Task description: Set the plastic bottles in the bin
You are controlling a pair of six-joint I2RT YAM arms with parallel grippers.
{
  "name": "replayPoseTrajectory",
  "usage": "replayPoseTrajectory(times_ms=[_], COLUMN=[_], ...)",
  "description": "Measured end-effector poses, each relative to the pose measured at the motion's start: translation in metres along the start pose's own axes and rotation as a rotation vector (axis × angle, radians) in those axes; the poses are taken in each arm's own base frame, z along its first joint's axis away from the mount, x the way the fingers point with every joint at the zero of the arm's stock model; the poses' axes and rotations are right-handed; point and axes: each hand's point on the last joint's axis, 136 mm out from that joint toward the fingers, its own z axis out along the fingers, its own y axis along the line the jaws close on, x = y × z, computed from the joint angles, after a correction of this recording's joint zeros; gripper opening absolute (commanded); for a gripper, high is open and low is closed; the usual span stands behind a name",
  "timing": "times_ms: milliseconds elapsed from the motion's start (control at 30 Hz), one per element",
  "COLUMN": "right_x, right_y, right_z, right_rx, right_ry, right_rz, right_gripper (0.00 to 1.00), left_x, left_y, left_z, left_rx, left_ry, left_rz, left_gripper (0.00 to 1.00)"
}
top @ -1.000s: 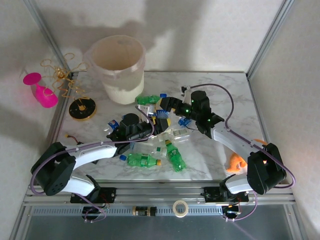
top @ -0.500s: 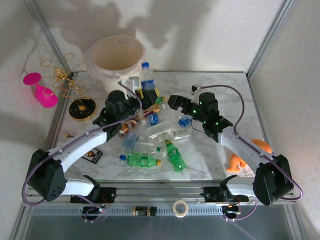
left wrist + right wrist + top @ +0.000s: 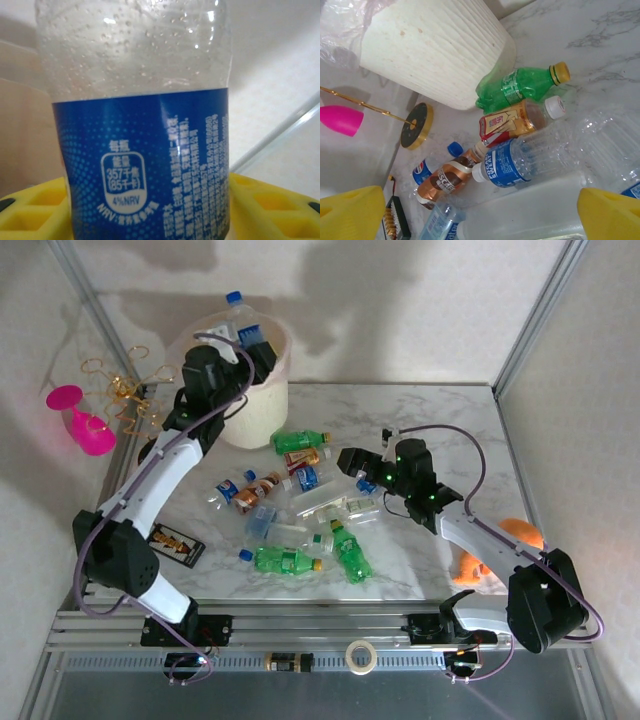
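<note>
My left gripper needs to move toward the gold wire stand next and release the clear bottle over the bin's opening, as its wrist view shows white wall behind the bottle.
My left gripper (image 3: 244, 344) is raised over the mouth of the cream-white bin (image 3: 248, 418), shut on a clear bottle with a blue label (image 3: 242, 322) and a blue cap. In the left wrist view this bottle (image 3: 140, 150) stands between the yellow pads (image 3: 272, 205) of the gripper (image 3: 150, 212). My right gripper (image 3: 351, 462) hangs open over the pile of plastic bottles, its yellow fingertips (image 3: 612, 215) wide apart. Below it lie a green bottle (image 3: 520, 87), a brown tea bottle (image 3: 515, 120), a blue-labelled clear bottle (image 3: 520, 160) and a copper one (image 3: 445, 180). Two more green bottles (image 3: 285, 560) lie nearer the front.
A pink wine glass (image 3: 80, 420) and a gold wire stand on a black disc (image 3: 165, 456) sit left of the bin. An orange object (image 3: 515, 535) lies at the right edge, and a small black item (image 3: 175, 540) at the front left. Metal frame posts border the table.
My left arm has carried the blue-labelled bottle from the pile up over the bin. My right gripper has opened wider and pulled back slightly to the right.
</note>
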Motion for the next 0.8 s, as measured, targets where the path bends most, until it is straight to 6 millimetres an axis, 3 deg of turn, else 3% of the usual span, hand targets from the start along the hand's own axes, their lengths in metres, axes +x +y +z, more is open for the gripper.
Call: replayPoseTrajectory(times_ms=[167, 367, 633, 800], right_x=[0.017, 0.031, 0.024, 0.021], right_y=[-0.012, -0.024, -0.021, -0.022], right_z=[0.001, 0.001, -0.010, -0.014], right_rx=[0.007, 0.031, 0.041, 0.055], right_ry=[0.033, 0.057, 0.025, 0.008], right_rz=[0.031, 0.046, 0.032, 0.024], right_gripper=[0.99, 0.99, 0.99, 0.99], left_x=[-0.019, -0.033, 0.001, 0.011], left_y=[0.041, 0.069, 0.101, 0.108], left_z=[0.020, 0.039, 0.056, 0.056], left_rx=[-0.126, -0.211, -0.301, -0.329], left_ry=[-0.019, -0.015, 0.090, 0.125], left_rz=[-0.001, 0.016, 0.025, 0.031], left_gripper=[0.47, 0.48, 0.56, 0.74])
